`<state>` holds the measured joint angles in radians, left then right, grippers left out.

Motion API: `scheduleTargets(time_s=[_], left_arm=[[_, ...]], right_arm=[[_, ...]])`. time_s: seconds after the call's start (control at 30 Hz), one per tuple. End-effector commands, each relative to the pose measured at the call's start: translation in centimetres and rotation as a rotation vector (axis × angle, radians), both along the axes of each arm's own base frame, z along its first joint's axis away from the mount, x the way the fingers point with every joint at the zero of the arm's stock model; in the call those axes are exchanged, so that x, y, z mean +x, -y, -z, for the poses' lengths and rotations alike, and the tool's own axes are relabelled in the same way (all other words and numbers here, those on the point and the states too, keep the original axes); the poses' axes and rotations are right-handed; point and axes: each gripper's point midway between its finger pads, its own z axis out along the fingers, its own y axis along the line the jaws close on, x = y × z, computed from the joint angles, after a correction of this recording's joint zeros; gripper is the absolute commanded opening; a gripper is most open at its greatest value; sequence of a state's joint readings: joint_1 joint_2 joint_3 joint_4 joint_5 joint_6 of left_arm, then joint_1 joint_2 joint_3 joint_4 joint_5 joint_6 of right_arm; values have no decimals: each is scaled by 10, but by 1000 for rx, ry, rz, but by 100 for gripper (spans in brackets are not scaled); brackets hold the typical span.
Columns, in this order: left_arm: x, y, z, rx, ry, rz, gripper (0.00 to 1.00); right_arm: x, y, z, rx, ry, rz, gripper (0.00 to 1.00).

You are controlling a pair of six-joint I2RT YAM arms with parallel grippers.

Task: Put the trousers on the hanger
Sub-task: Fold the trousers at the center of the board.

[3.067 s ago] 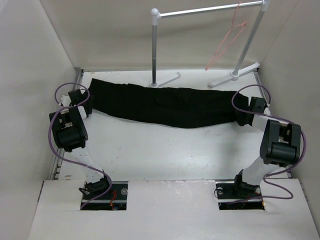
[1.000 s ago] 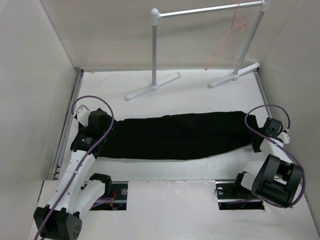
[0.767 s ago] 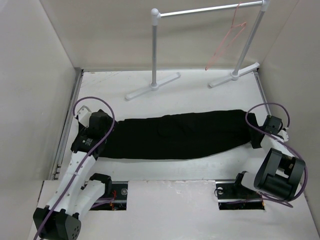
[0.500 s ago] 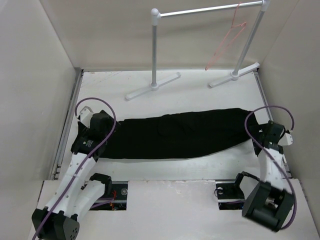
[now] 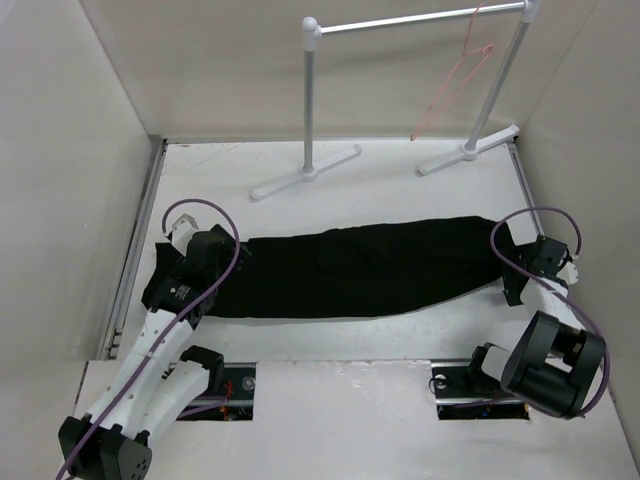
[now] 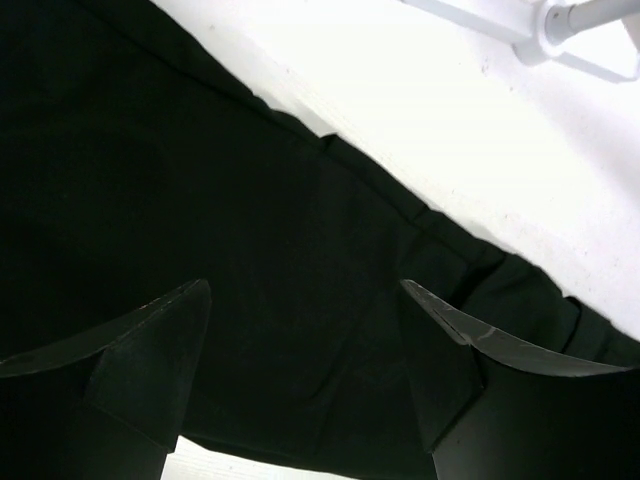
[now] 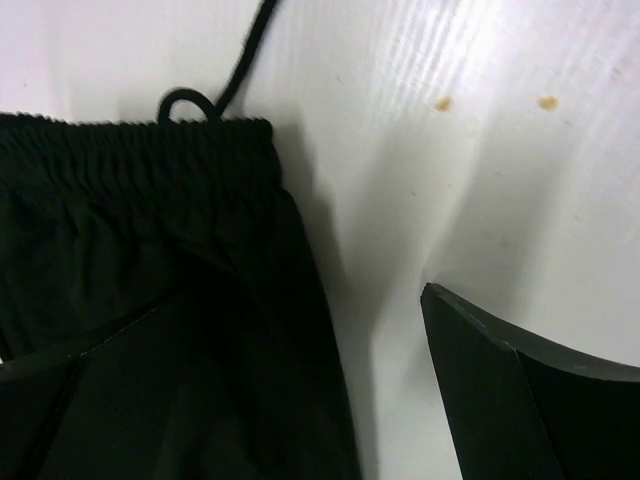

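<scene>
The robot's right gripper should ease outward onto the trousers' near edge beside the waistband, because one finger is above the cloth and the other is above bare table.
The black trousers (image 5: 360, 270) lie flat and stretched out across the table, waistband at the right end. My left gripper (image 5: 225, 258) hovers open over their left end. In the left wrist view its jaws (image 6: 305, 300) stand wide apart above the fabric (image 6: 200, 180), holding nothing. My right gripper (image 5: 512, 283) sits open at the waistband end. The right wrist view shows the elastic waistband (image 7: 140, 150) and a drawstring (image 7: 250, 50), with one finger over the cloth and the other finger (image 7: 520, 390) over bare table. The pink hanger (image 5: 455, 75) hangs from the rack bar at the back right.
A white tubular rack (image 5: 310, 90) stands at the back, its feet (image 5: 305, 172) on the table behind the trousers; one foot (image 6: 560, 30) shows in the left wrist view. Side walls close in on the left and right. Two small brown spots (image 7: 443, 103) mark the table.
Both arms first dragged the trousers from the back toward the near edge. In the last second my right gripper opened and let the waistband go, and my left gripper shifted slightly right.
</scene>
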<state>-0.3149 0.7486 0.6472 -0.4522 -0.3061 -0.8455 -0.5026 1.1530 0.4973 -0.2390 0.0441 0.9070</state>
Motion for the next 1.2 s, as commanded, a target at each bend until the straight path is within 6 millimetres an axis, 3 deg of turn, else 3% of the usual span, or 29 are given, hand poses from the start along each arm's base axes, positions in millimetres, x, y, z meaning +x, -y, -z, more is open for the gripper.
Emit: scheduleTargets(time_s=[0.0, 0.17, 0.23, 0.33, 0.37, 0.47, 0.6, 0.7, 0.83, 0.93, 1.03, 1.17], left_arm=[[-1, 7, 4, -13, 6, 30, 72], [0, 9, 7, -18, -2, 39, 72], [2, 11, 6, -17, -2, 42, 72], [4, 12, 7, -18, 1, 44, 71], [4, 12, 8, -17, 0, 43, 71], [6, 10, 8, -16, -3, 35, 71], [8, 6, 4, -15, 8, 18, 70], [7, 1, 5, -18, 6, 1, 70], [6, -2, 4, -12, 13, -8, 69], [9, -4, -1, -12, 28, -12, 69], [19, 1, -7, -5, 35, 4, 68], [37, 29, -28, -14, 76, 80, 68]], right_arm=[[30, 11, -17, -24, 85, -3, 100], [39, 8, 7, 45, 74, 50, 99], [44, 8, 5, 37, 81, 77, 97], [54, 3, 4, 25, 62, 59, 78], [63, -8, 0, 45, 72, 11, 74], [72, -16, 1, 44, 50, 9, 73], [73, -22, 27, 99, -5, 27, 68], [70, -19, 45, 111, 2, 85, 57], [71, -16, 46, 87, 50, 100, 32], [77, -16, 18, 39, 139, 85, 19], [73, -10, -31, -30, 237, 91, 16], [48, 25, -98, -163, 299, 132, 15]])
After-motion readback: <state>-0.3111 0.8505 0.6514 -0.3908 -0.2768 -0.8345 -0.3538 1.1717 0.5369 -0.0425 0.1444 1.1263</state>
